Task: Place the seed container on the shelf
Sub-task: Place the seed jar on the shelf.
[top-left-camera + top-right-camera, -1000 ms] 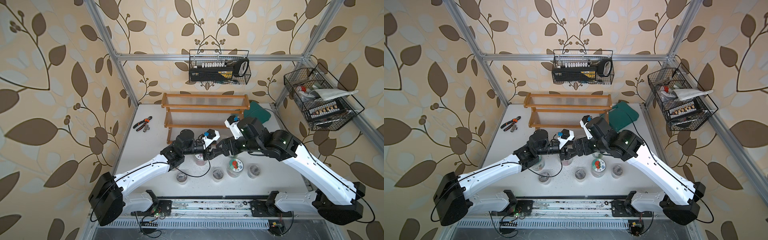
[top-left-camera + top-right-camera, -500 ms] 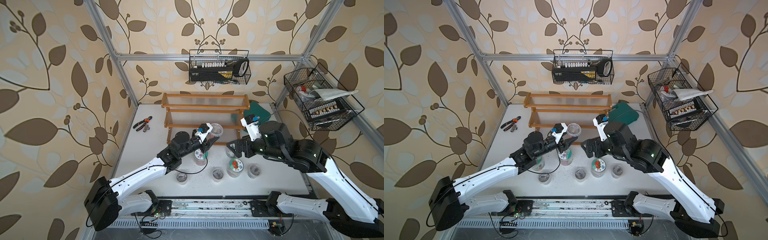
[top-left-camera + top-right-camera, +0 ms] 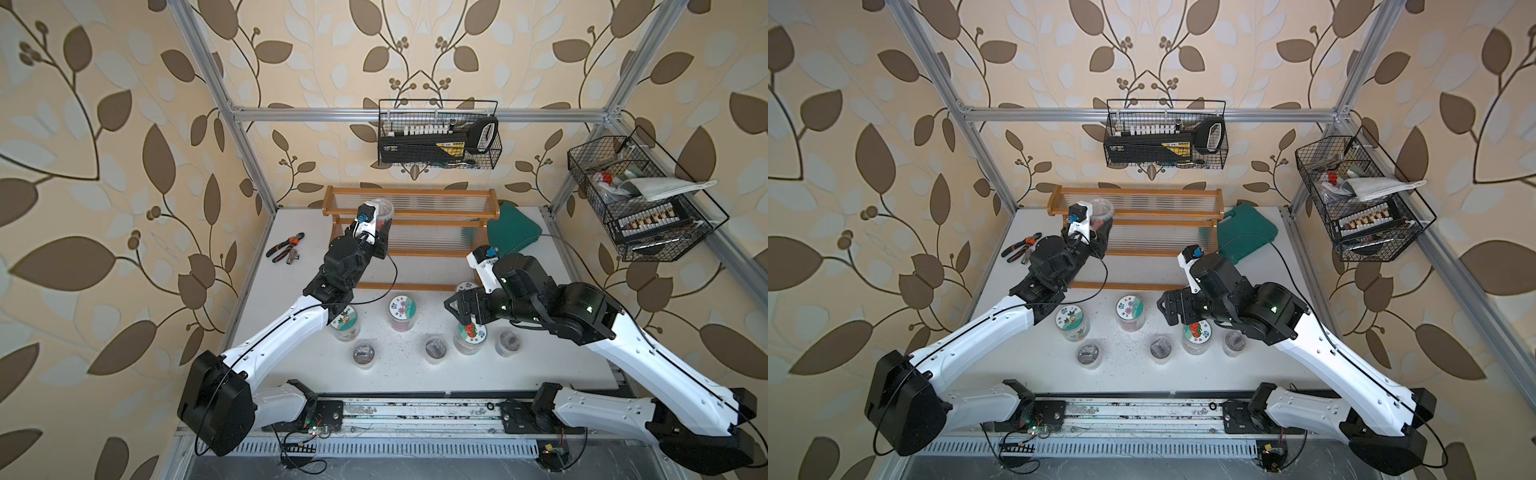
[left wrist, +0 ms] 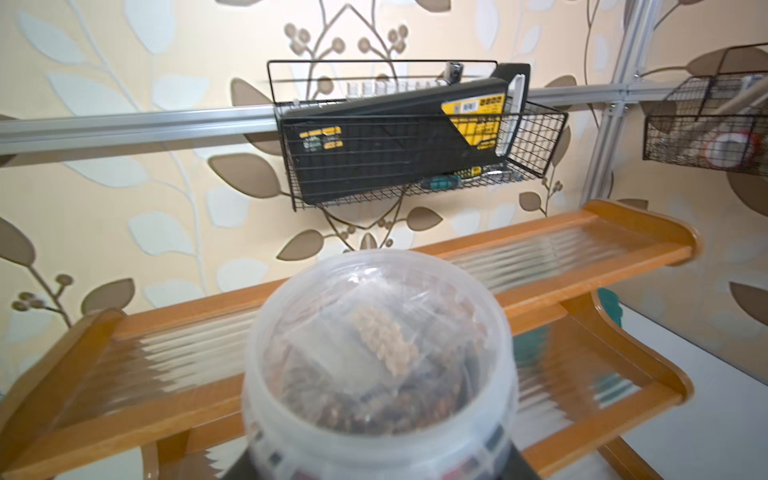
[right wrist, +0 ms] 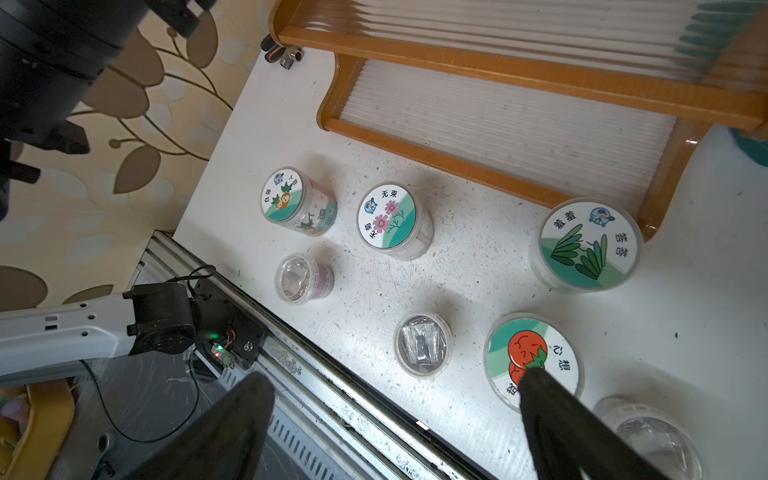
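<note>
I need to carry the seed container outward with my left gripper next and let go of it on the top shelf's end by the pliers [image 4: 132,368], which is empty and outward of the gripper.
My left gripper [image 3: 376,232] [image 3: 1096,230] is shut on the seed container [image 3: 383,209] [image 3: 1101,210], a clear plastic jar with dark seeds and a small packet inside. It holds the jar in the air in front of the left part of the shelf [image 3: 436,193] [image 3: 1163,192], level with the upper tiers. In the left wrist view the seed container [image 4: 380,345] fills the foreground before the shelf [image 4: 582,232], and the fingers are almost hidden under it. My right gripper [image 3: 457,311] [image 5: 395,390] stands open and holds nothing, high over the front right of the table.
Several jars stand in front of the shelf: a monkey-lid jar [image 3: 345,322], a flower-lid jar [image 3: 402,309], a tomato-lid jar [image 5: 534,357] and a grass-lid jar [image 5: 588,243]. Small clear jars [image 3: 363,353] stand nearer the front. Pliers [image 3: 286,247], a green case [image 3: 513,230] and wire baskets [image 3: 438,139] lie around.
The left arm has carried the seed container up and back from the table's middle to the shelf's upper left. The right arm has drawn away to the right, open.
</note>
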